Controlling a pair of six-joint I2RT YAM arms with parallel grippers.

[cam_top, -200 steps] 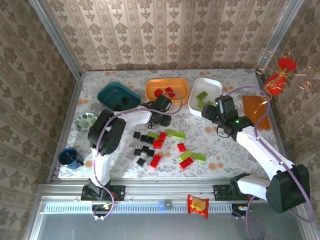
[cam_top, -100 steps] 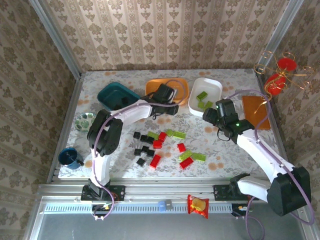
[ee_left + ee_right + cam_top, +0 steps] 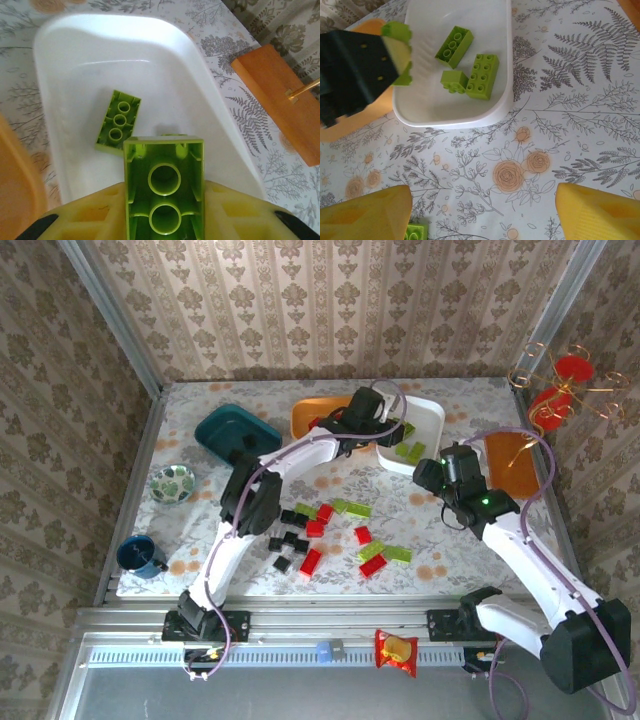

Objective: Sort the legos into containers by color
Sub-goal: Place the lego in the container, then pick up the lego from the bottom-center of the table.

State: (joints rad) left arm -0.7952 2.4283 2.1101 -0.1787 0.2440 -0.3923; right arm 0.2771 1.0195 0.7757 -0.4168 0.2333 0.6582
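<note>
My right gripper will move back toward my base and go down onto the outer red lego of the near cluster (image 3: 362, 535), which is uncovered to its left.
My left gripper (image 3: 376, 417) hangs over the left part of the white tray (image 3: 432, 412), shut on a lime green lego (image 3: 164, 185) held underside up between its yellow fingers (image 3: 85, 217). The right wrist view shows that gripper (image 3: 395, 50) and its brick (image 3: 400, 31) above the tray's (image 3: 505, 102) left rim. Three green legos (image 3: 482, 75) lie in that tray. My right gripper (image 3: 441, 476) stands open over bare tablecloth just in front of the tray. Black, red and green legos (image 3: 320, 525) lie scattered mid-table. The orange tray (image 3: 305, 412) and teal tray (image 3: 235, 430) sit further left.
An orange board (image 3: 512, 462) lies right of the white tray, with a gold wire stand (image 3: 560, 390) beyond it. A patterned bowl (image 3: 171, 483) and a dark blue cup (image 3: 137, 555) sit at the left. A snack packet (image 3: 396, 650) lies on the front rail.
My left arm has swung right and away, from beside the orange tray to over the white tray, carrying the green lego. The right gripper has drifted slightly right.
</note>
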